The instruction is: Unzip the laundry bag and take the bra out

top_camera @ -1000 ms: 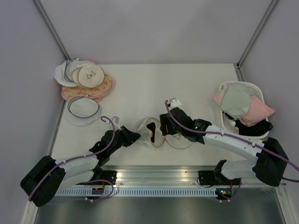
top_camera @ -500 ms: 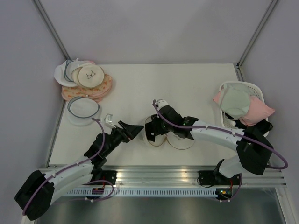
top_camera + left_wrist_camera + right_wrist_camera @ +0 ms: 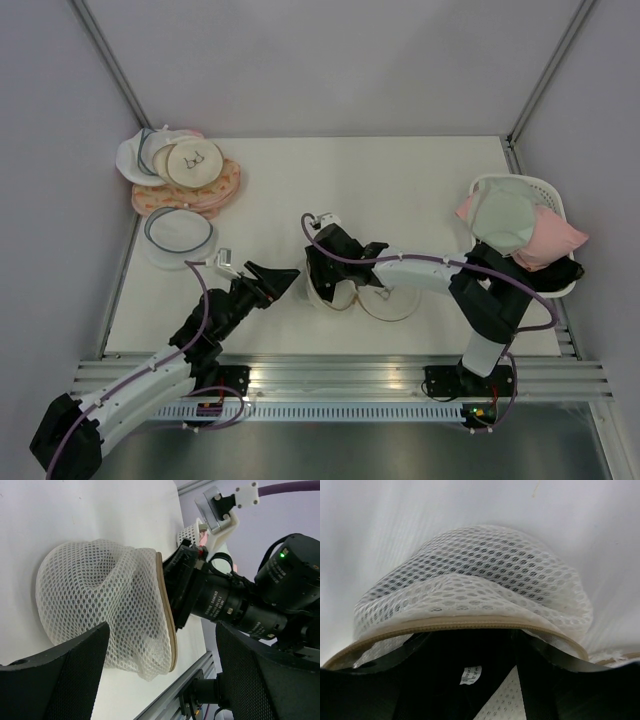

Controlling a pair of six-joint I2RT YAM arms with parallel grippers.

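Observation:
The black bra's fold is between my right gripper's open fingers, so the gripper will next move slightly deeper under the tan rim (image 3: pixel 455 625) and close on the black bra's fold (image 3: pixel 471 655).
The laundry bag (image 3: pixel 318 292), a cream mesh dome with a tan zipper rim (image 3: pixel 167 615), stands on edge at the table's front middle with its mouth facing right. Its unzipped face (image 3: pixel 392 303) lies flat beside it. My left gripper (image 3: pixel 278 276) hangs open just left of the mesh (image 3: pixel 100 600), touching nothing. My right gripper (image 3: pixel 324 272) reaches into the mouth from the right. In the right wrist view its fingers (image 3: pixel 365 695) stand apart under the rim (image 3: pixel 455 625). The black bra (image 3: pixel 445 670) with a white label lies between them inside the bag.
A pile of pink, white and cream pouches (image 3: pixel 186 172) sits at the back left, with a flat white disc with a grey-blue rim (image 3: pixel 178 232) in front of it. A white basket (image 3: pixel 535 190) of pink and pale green garments stands at the right edge. The metal rail (image 3: pixel 330 375) runs along the front.
My left gripper opened, let go of the bag's left side and rose. My right gripper slid left, deeper into the bag's mouth, and the bag stayed about where it was.

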